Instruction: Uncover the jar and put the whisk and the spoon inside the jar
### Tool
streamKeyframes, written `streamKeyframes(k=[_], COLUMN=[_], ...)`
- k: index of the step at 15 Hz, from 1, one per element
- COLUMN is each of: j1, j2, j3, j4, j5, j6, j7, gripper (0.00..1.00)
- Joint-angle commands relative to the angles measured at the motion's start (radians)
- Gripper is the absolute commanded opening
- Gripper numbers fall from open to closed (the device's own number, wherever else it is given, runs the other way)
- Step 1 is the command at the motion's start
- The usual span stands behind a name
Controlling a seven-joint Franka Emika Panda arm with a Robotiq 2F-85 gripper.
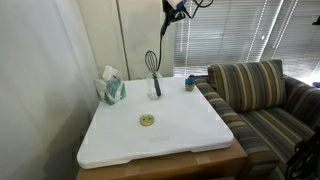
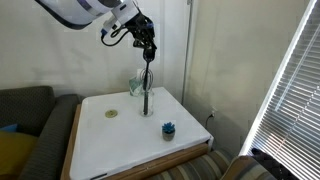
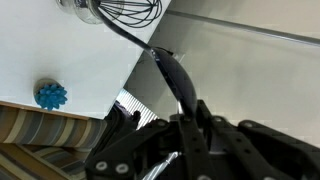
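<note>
The spoon's thin handle points toward the opening of the jar (image 1: 156, 88), beside the whisk's wire loops. My gripper needs to bring the spoon down there next.
The clear glass jar (image 1: 156, 88) stands uncovered at the back of the white table (image 1: 190, 135). It also shows in an exterior view (image 2: 146, 104). The whisk (image 1: 152, 62) stands in it, wire loops up, and its loops show at the top of the wrist view (image 3: 130, 10). The pale yellow-green lid (image 1: 147, 120) lies flat on the table in front of the jar. My gripper (image 2: 148, 44) is high above the jar, shut on the broad end of the black spoon (image 3: 168, 75). The spoon's thin handle hangs down towards the jar mouth.
A teal tissue box (image 1: 110, 88) stands beside the jar. A small potted blue succulent (image 1: 190, 84) sits near the table's back corner and shows in the wrist view (image 3: 51, 95). A striped sofa (image 1: 262, 92) is next to the table. Window blinds are behind.
</note>
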Motion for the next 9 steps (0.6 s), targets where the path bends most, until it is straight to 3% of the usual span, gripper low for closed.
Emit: streamKeyframes(k=[1, 9], j1=[-0.01, -0.009], j2=[-0.023, 0.032], j3=[-0.002, 0.025], j4=[-0.055, -0.067], j5=[-0.007, 0.0], j6=[0.025, 0.026], j7=[-0.011, -0.033], gripper=[0.02, 0.02])
